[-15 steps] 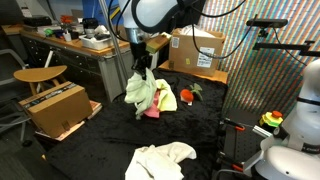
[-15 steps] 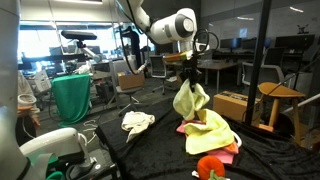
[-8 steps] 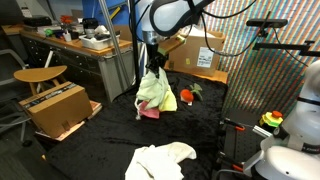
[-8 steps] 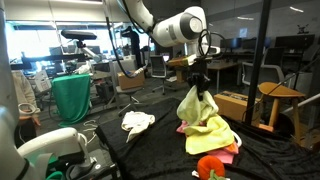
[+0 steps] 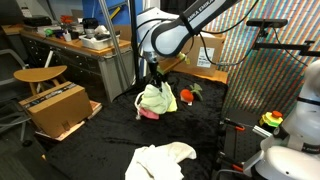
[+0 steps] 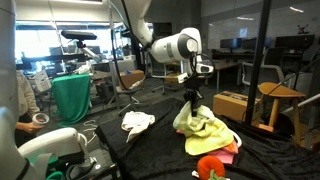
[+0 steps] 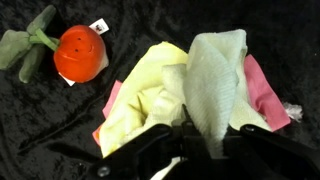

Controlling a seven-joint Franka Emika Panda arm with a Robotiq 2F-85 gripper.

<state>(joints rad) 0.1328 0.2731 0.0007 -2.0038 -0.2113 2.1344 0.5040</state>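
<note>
The pale green-yellow cloth (image 5: 155, 98) already rests its drooping folds on the yellow and pink cloths, so my gripper should next lower a little over them and release it.
My gripper (image 5: 154, 84) (image 6: 188, 97) (image 7: 205, 150) is shut on a pale green-yellow cloth (image 5: 155, 98) (image 6: 200, 122) (image 7: 215, 80) and holds its top low over the black table. The cloth droops onto a yellow cloth (image 7: 150, 95) and a pink cloth (image 5: 150, 113) (image 6: 225, 155) (image 7: 265, 95) lying beneath it. A red-orange plush tomato with a green stem (image 5: 186, 96) (image 6: 211, 167) (image 7: 80, 53) lies next to the pile.
A crumpled white cloth (image 5: 160, 160) (image 6: 136, 121) lies on the black table (image 5: 110, 140) nearer its front edge. Cardboard boxes (image 5: 55, 108) (image 5: 197, 48) stand beside and behind the table. Something draped in green cloth (image 6: 72, 97) and a wooden stool (image 6: 277, 100) stand nearby.
My gripper has moved toward the cloth pile and come down, lowering the pale green cloth from hanging in the air onto the pile.
</note>
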